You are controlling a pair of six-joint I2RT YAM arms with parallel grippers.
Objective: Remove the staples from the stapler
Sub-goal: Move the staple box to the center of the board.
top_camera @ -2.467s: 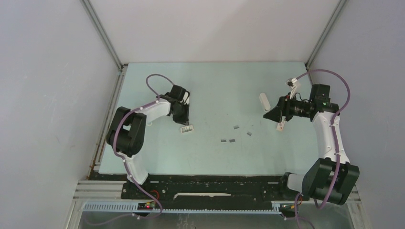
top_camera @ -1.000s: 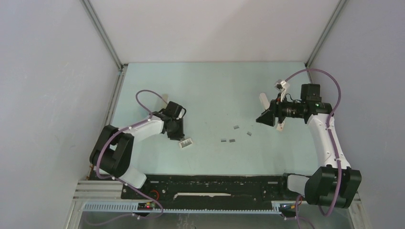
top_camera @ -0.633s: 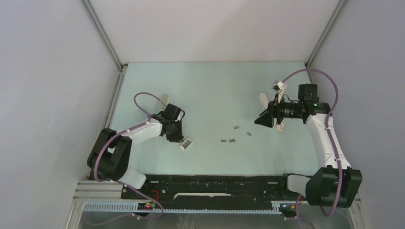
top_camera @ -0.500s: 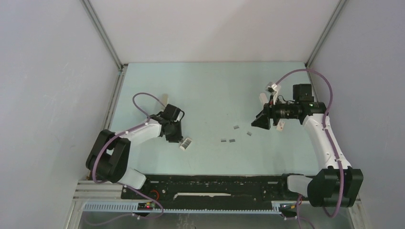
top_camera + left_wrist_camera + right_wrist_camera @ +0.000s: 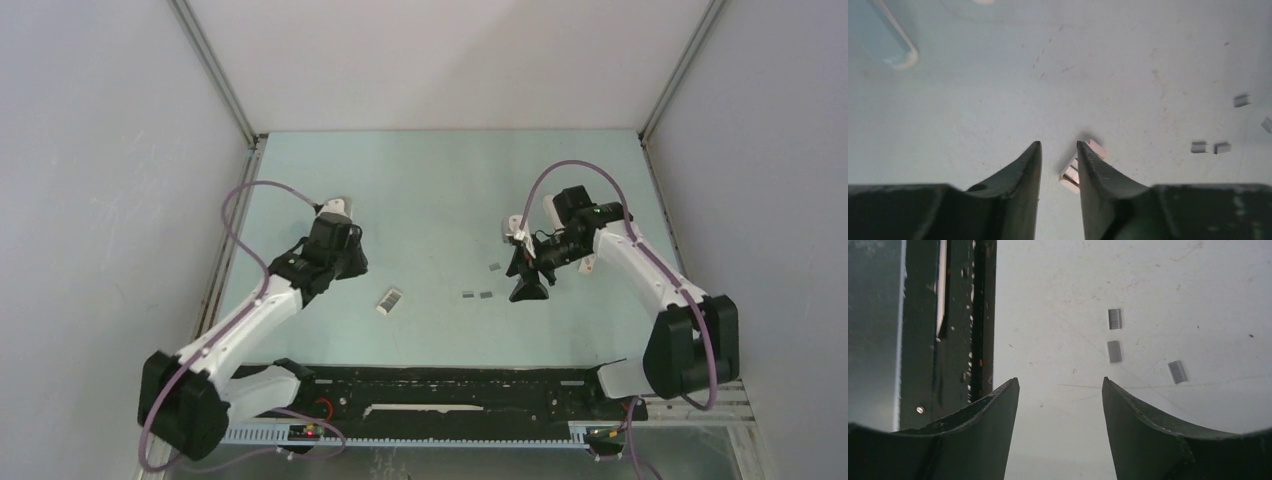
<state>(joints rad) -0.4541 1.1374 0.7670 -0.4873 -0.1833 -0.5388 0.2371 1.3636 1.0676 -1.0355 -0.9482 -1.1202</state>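
The closer paired staple (image 5: pixel 486 295) (image 5: pixel 1114 351) is below my open right gripper and to its left in the top view. My right gripper needs to move over the staple next and lower its fingers.
Several small dark grey staples lie loose on the pale green table: two side by side (image 5: pixel 477 295), one farther back (image 5: pixel 493 266). They also show in the right wrist view (image 5: pixel 1114 351) and at the right of the left wrist view (image 5: pixel 1198 146). My right gripper (image 5: pixel 528 288) hangs open and empty just right of them (image 5: pixel 1060 385). A white stapler (image 5: pixel 549 206) seems to lie mostly hidden under my right forearm. My left gripper (image 5: pixel 346 265) is open and empty (image 5: pixel 1059 145), with the small white box (image 5: pixel 391 298) just past its right fingertip (image 5: pixel 1083 150).
A pale blue bar with a white end (image 5: pixel 895 42) sits at the top left of the left wrist view; a white piece (image 5: pixel 337 204) lies by my left wrist. The black base rail (image 5: pixel 948 315) runs along the near edge. Grey walls enclose the table.
The white box slid toward the near edge with my left gripper, which then pulled back off it. My right gripper swung left and down to beside the staples.
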